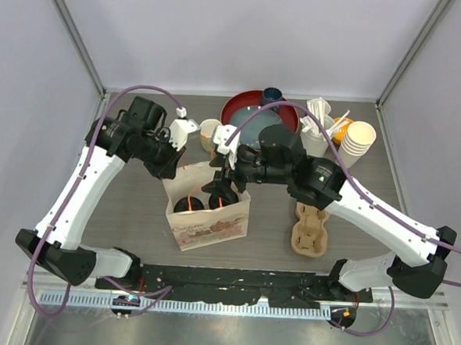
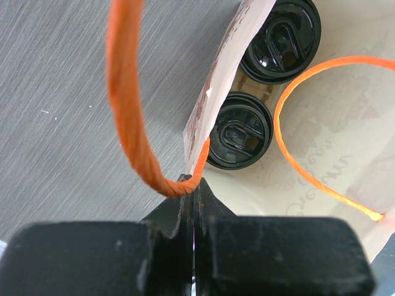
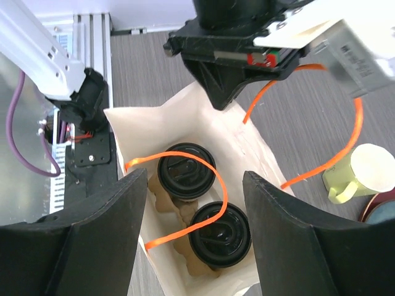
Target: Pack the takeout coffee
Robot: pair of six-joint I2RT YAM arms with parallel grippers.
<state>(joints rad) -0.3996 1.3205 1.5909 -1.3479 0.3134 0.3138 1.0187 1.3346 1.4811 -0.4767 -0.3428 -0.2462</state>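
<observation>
Both cups already stand in the bag (image 1: 211, 228). My right gripper will move outward and to the right in the top view, onto the upper ends of the stirrers.
Two cream paper cups with black lids (image 1: 188, 204) (image 1: 219, 201) stand in a brown cardboard carrier (image 3: 179, 217) inside an open cream paper bag (image 1: 211, 228) with orange handles. The lids also show in the left wrist view (image 2: 239, 131) (image 2: 282, 40) and the right wrist view (image 3: 186, 171) (image 3: 221, 234). My left gripper (image 2: 195, 185) is shut on the bag's paper rim, beside the far orange handle (image 2: 126, 92). My right gripper (image 3: 194, 185) is open and empty just above the bag's mouth (image 1: 228, 186), with both cups between its fingers (image 3: 105, 240).
A second cardboard carrier (image 1: 309, 228) lies right of the bag. Behind the bag are a pale yellow mug (image 1: 209, 132), a red bowl (image 1: 236, 109), a dark blue cup (image 1: 271, 95), a holder of stirrers (image 1: 318, 123) and a stack of paper cups (image 1: 358, 141).
</observation>
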